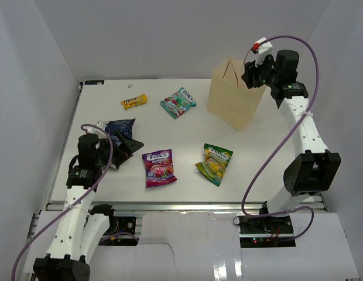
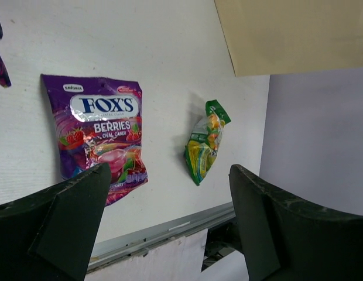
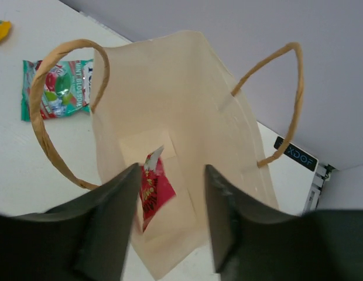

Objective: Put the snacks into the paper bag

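I will next turn my left gripper away from the purple packet [image 1: 158, 167] and bring it down to the tabletop beside the dark blue packet's near edge [image 1: 114, 167], below it.
The tan paper bag [image 1: 234, 93] stands upright at the back right, and its open mouth shows in the right wrist view [image 3: 170, 105]. My right gripper [image 1: 253, 73] hovers open over that mouth [image 3: 173, 175]. The tiny red pouch [image 3: 153, 190] lies inside on the bag's bottom. My left gripper [image 1: 127, 147] is open and empty [image 2: 170, 170], just beside the dark blue packet [image 1: 120, 129]. The purple packet [image 1: 158, 167], the green-yellow packet [image 1: 213, 163], the teal packet [image 1: 178, 102] and the yellow bar [image 1: 134, 101] lie on the table.
White walls enclose the table on the left, back and right. The table's metal front rail [image 2: 164, 231] runs just below the purple packet [image 2: 99, 134] and the green-yellow packet [image 2: 204, 149]. A purple cable [image 1: 298, 47] loops off the right arm.
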Robot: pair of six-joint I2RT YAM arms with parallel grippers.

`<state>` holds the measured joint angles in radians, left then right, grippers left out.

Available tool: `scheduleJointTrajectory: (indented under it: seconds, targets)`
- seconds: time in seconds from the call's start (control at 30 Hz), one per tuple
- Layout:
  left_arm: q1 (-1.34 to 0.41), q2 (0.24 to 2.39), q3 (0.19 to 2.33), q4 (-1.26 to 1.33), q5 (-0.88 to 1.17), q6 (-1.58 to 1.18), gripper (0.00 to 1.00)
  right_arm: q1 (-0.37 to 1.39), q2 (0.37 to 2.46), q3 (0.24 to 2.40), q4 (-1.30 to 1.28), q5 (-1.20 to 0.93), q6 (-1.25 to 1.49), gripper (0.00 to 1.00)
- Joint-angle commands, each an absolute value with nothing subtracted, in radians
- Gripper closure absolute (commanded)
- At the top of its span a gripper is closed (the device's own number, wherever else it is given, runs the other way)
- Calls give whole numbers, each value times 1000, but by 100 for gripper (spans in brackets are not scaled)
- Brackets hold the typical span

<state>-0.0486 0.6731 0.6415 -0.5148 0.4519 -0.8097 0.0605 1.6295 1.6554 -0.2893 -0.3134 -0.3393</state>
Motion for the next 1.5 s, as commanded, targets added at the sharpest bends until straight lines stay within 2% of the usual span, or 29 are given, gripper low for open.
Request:
scheduleJointTrajectory:
  seconds: [0.0,0.07,0.2,0.43,0.47,0.5,0.53,0.67,0.8,0.93,1.1,1.27,1.47]
  targets:
    - [-46,792,762,-495,400,-770,9,55,1571,1684,-296,-376,-373,41]
    - [-46,850,797,-497,391,-736,12,31,1531,1671,-307,-428,-351,31]
    - [-81,988,876,-546,379,-701,13,-51,1459,1622,-391,-583,-321,26]
    - [-400,1190,983,-649,64,-732,13,-92,1286,1389,-704,-761,-613,21]
    - [-420,1231,991,-663,26,-739,14,-92,1252,1331,-779,-805,-645,19]
    - [-437,1252,997,-708,-26,-759,16,-92,1235,1300,-817,-825,-688,10]
    - [-454,1282,1009,-774,-105,-781,17,-89,1203,1266,-859,-851,-754,10]
    - [-460,1263,968,-833,-163,-883,20,-81,1154,1126,-877,-851,-776,9]
    - [-459,1142,852,-841,-239,-998,20,-32,1149,1025,-871,-864,-756,2]
    - [-365,987,752,-845,-281,-1104,20,24,1152,980,-801,-848,-700,2]
    - [-108,896,704,-856,-221,-1219,21,92,1176,980,-730,-831,-661,2]
    - [105,975,701,-821,-143,-1302,21,118,1196,983,-690,-839,-626,2]
    - [234,1107,666,-733,-41,-1319,25,121,1192,976,-666,-841,-617,2]
